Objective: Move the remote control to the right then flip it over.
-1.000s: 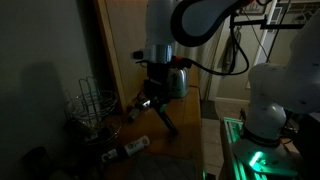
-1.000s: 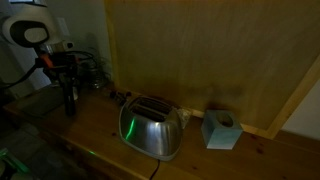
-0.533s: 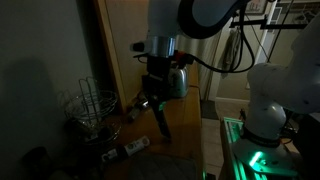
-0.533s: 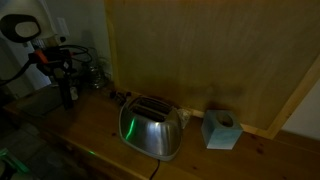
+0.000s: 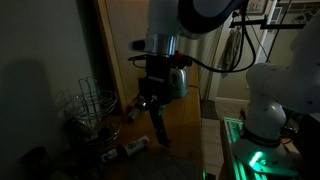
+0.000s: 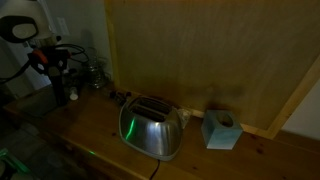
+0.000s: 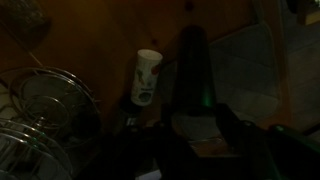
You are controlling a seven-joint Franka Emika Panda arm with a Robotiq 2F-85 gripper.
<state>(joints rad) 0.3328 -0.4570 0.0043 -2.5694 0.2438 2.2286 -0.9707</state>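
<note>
The remote control is still hanging above the counter beside the pale-ended item. The robot's gripper will next lower it there, below the gripper, and let go of its upper end.
My gripper is shut on the remote control, a slim dark bar that hangs down from the jaws above the wooden counter. In the other exterior view the gripper is at the far left with the remote below it. In the wrist view the remote runs up from between the dark fingers; the detail is lost in the dim light.
A slim item with a pale end lies on the counter below, also in the wrist view. A wire basket stands beside it. A shiny toaster and a tissue box stand further along. A wooden panel backs the counter.
The gripper has risen a little with the remote in it, and the remote now hangs more steeply.
</note>
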